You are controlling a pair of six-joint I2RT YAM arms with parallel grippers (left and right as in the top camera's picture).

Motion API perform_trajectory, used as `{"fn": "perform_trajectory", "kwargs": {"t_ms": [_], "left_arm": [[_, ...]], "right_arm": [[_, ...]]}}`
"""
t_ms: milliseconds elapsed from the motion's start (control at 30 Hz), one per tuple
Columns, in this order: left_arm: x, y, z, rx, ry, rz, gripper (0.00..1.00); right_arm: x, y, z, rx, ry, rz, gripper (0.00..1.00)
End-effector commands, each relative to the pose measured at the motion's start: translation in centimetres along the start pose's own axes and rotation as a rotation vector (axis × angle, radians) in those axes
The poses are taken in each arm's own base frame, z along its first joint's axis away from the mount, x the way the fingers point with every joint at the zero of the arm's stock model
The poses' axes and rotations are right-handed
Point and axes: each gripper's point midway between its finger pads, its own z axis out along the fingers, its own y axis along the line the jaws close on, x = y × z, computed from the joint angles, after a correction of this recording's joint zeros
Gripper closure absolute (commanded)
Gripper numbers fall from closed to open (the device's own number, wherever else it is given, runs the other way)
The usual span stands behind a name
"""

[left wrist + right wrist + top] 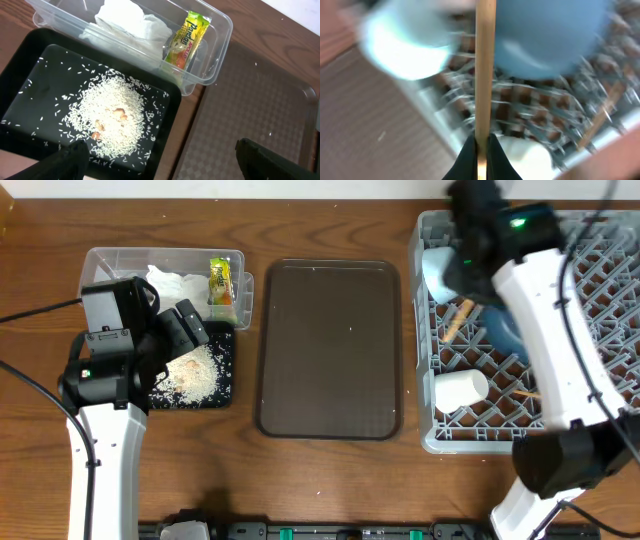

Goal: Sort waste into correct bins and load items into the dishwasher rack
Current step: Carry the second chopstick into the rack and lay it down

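The right gripper moves right in the overhead view to the open part of the rack beside the second chopstick next. Then it descends and releases, since the open part lies below.
My right gripper (481,147) is shut on a wooden chopstick (485,65) and holds it over the grey dishwasher rack (432,435); the chopstick also shows overhead (458,320). In the rack lie a pale blue bowl (438,268), a dark blue bowl (505,332), a white cup (460,390) and a second chopstick (527,396). My left gripper (165,162) is open and empty above the black tray (30,55), which holds rice crumbs (112,120). The clear tub (220,30) holds white tissue (130,22) and the yellow wrapper (186,39).
A large dark brown serving tray (330,350) lies between the bins and the rack. The clear tub (100,260) and black tray (222,385) sit at the left. The right arm hides part of the rack.
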Motion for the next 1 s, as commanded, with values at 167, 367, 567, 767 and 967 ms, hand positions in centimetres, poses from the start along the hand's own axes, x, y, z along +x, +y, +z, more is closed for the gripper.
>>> {"fn": "perform_trajectory", "kwargs": {"t_ms": [167, 367, 567, 767, 967], "left_arm": [[-0.6, 0.0, -0.4, -0.003, -0.016, 0.006, 0.04], [-0.6, 0.0, -0.4, -0.003, -0.016, 0.006, 0.04], [-0.6, 0.0, -0.4, -0.003, -0.016, 0.006, 0.04], [-0.6, 0.0, -0.4, -0.003, -0.016, 0.006, 0.04], [-0.6, 0.0, -0.4, -0.003, -0.016, 0.006, 0.04]], "right_arm": [[-2.9, -11.7, 2.7, 0.288, 0.073, 0.615, 0.99], [-4.2, -15.7, 3.3, 0.336, 0.082, 0.77, 0.99], [-4.4, -17.3, 3.8, 0.358, 0.096, 0.819, 0.99], [-3.5, -16.7, 6.5, 0.362, 0.122, 0.816, 0.99], [-1.5, -16.0, 10.3, 0.36, 0.182, 0.815, 0.99]]}}
